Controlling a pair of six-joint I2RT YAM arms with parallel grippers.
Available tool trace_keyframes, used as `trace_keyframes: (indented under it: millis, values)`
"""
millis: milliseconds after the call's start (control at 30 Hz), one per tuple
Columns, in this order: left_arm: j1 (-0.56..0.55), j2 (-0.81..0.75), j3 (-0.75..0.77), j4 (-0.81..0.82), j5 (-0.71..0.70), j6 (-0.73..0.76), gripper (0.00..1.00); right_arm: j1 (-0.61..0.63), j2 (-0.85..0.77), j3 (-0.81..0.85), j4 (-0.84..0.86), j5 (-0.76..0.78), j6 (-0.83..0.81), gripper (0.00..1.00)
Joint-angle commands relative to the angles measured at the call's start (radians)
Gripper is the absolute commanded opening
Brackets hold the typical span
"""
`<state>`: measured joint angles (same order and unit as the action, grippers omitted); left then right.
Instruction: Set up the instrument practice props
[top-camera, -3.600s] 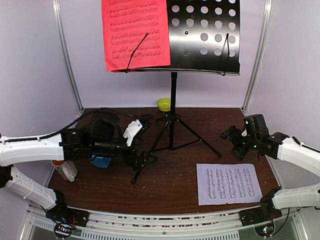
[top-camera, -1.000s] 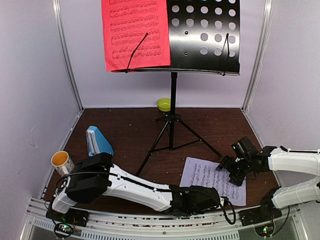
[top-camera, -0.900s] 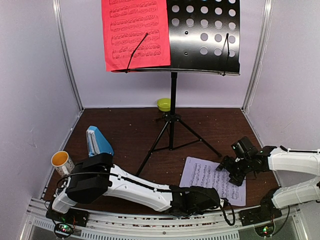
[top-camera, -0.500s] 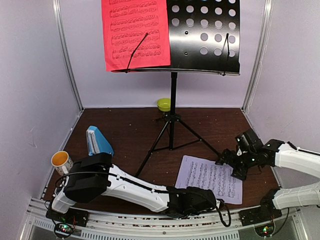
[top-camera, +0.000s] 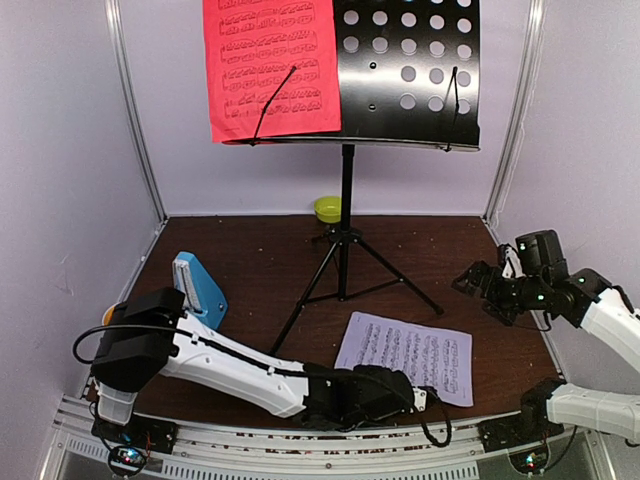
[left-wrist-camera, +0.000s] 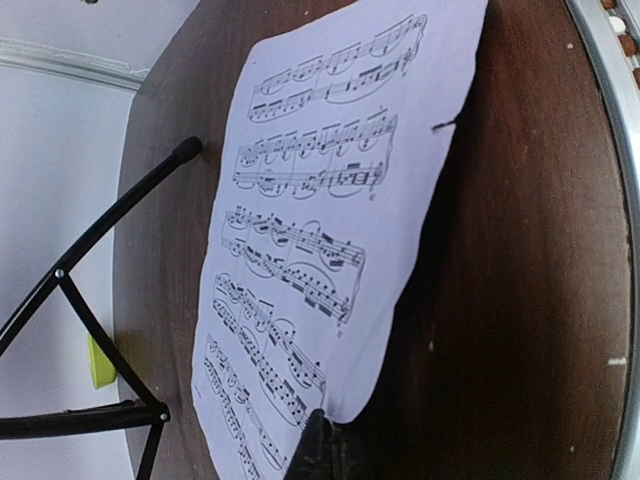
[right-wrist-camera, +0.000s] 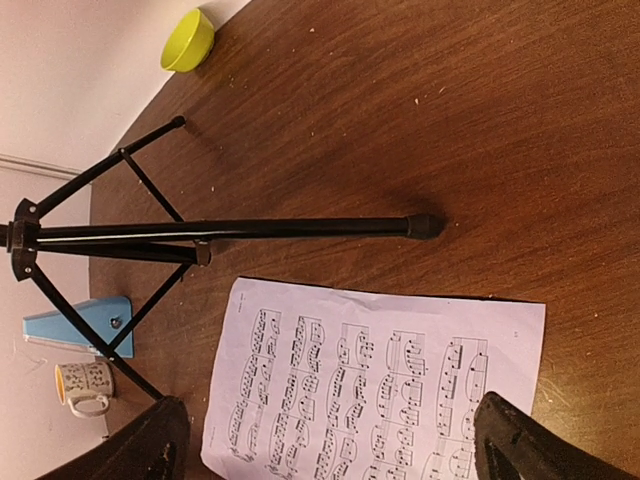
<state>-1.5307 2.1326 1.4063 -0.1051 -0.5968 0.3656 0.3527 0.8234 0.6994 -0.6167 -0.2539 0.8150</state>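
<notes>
My right gripper should go down and back onto the white music sheet's free side edge facing it, because my left gripper is pinching the white music sheet's near edge.
The black perforated music stand (top-camera: 410, 70) stands at the back on tripod legs (right-wrist-camera: 250, 228), with the red music sheet (top-camera: 270, 65) on its left half. The white music sheet (top-camera: 405, 357) lies on the table in front of the legs. My left gripper (top-camera: 418, 392) is shut on the sheet's near edge, and the left wrist view shows its tips (left-wrist-camera: 325, 450) pinching the paper (left-wrist-camera: 320, 230), which lifts slightly there. My right gripper (top-camera: 475, 285) hovers open to the right, apart from the sheet; its fingers (right-wrist-camera: 150, 445) frame the paper (right-wrist-camera: 380, 380). The blue metronome (top-camera: 198, 290) stands at left.
A lime-green bowl (top-camera: 327, 208) sits at the back behind the stand's pole. A white mug (right-wrist-camera: 85, 385) stands near the metronome (right-wrist-camera: 85, 325), mostly hidden by my left arm in the top view. White enclosure walls close in both sides and the back.
The white sheet has slid left and turned. My left gripper closed on its near edge. My right gripper lifted away to the right.
</notes>
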Motion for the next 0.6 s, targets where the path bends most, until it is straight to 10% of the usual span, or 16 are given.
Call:
trace_keyframes:
  millis: [0,567]
  values:
    - [0.022,-0.137,-0.066,0.046,0.021,-0.102,0.00,-0.021,-0.010,0.008,-0.032,-0.107,-0.098,1.00]
    - [0.023,-0.604,-0.533,0.315,0.044,0.070,0.00,-0.021,0.007,-0.234,0.101,-0.477,0.034,0.96]
